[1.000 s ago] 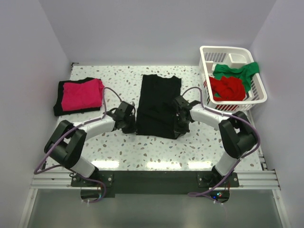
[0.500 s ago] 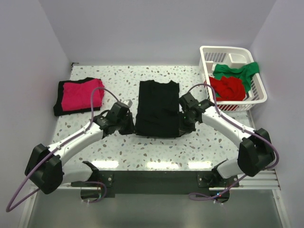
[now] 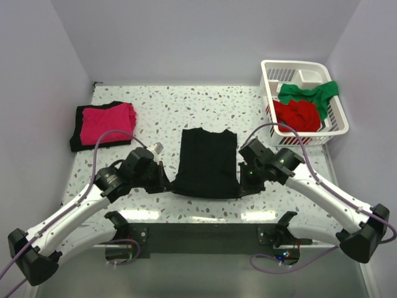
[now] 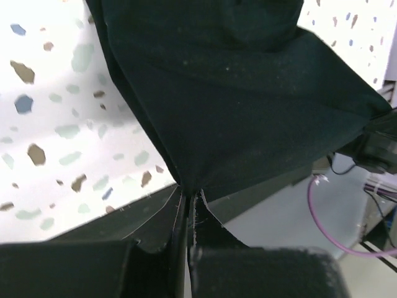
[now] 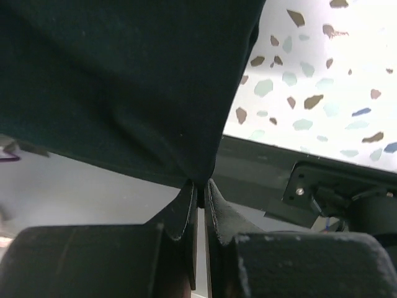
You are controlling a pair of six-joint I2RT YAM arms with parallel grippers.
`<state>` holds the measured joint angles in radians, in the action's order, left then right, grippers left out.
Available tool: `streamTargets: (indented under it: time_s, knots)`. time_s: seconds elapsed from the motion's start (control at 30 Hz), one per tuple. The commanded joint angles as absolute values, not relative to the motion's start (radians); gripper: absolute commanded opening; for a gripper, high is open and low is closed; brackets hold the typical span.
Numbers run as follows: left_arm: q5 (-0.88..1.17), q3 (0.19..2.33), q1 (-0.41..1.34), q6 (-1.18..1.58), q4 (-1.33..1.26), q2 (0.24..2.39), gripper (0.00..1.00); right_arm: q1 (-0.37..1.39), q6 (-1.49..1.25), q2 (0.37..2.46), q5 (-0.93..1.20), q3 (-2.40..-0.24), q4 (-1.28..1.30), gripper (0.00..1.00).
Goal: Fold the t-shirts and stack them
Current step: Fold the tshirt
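My left gripper holds the black t-shirt's near corner. It needs to carry the corner outward to the black t-shirt's far corner facing the pink t-shirt and let go of it, because the black t-shirt's far end lies flat.
A black t-shirt is held by its near corners, its near edge lifted above the table. My left gripper is shut on the shirt's near left corner. My right gripper is shut on its near right corner. A folded magenta-pink t-shirt lies on a folded black one at the far left. A red t-shirt and a green t-shirt lie in the white basket.
The basket stands at the far right against the wall. The speckled table has white walls on three sides. The black base rail and purple cables run along the near edge.
Both grippers have pulled the black t-shirt toward the near edge and lifted its near hem. Both arms have stretched out to the sides. The shirt now looks shorter on the table.
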<state>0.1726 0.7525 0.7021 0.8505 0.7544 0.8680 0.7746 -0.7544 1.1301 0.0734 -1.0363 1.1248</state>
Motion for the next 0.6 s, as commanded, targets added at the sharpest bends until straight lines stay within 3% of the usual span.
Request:
streamTargets:
  time_s: [0.0,0.57]
  knots:
    - [0.179,0.805,0.712,0.926,0.847,0.818,0.00,0.778,-0.847,1.049,0.048,-1.074,1.247,0.00]
    - [0.061,1.060,0.703,0.835,0.697,1.075,0.00,0.721,-0.881,1.157,-0.150,-1.230,1.117,0.00]
